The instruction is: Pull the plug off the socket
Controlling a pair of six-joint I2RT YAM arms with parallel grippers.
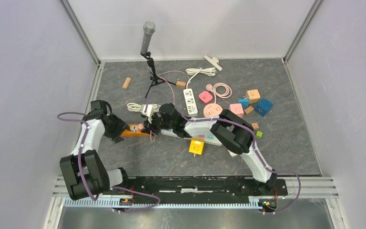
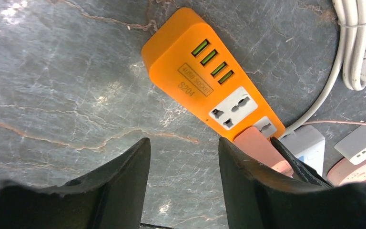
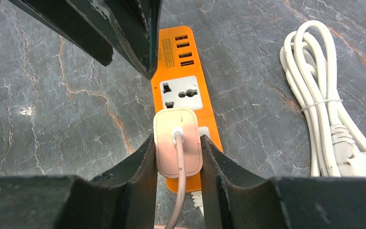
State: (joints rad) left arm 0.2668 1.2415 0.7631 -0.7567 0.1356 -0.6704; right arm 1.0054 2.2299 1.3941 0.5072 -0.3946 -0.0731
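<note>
My right gripper should next lift the pink plug off the power strip, move outward, then lower it and let it go by the coiled white cable, because that spot is clear of the strip's sockets.
An orange power strip [image 3: 181,90] lies flat on the grey table; it also shows in the top view [image 1: 134,129] and the left wrist view [image 2: 181,62]. A pink plug [image 3: 171,124] with a pink cable sits in its end socket. My right gripper [image 3: 177,140] is shut on the pink plug, one finger on each side. My left gripper [image 2: 183,143] is open with only bare table between its fingers, just beside the strip's long edge. Its right finger stands next to the pink plug [image 2: 259,148]. In the top view the left gripper [image 1: 124,130] and the right gripper [image 1: 148,125] meet over the strip.
A coiled white cable [image 3: 314,95] lies behind the strip. Behind it are a white power strip [image 1: 189,100], a microphone on a stand [image 1: 148,52], a pink round socket [image 1: 212,110] and several coloured blocks [image 1: 263,107]; a yellow adapter [image 1: 196,147] lies nearer to me.
</note>
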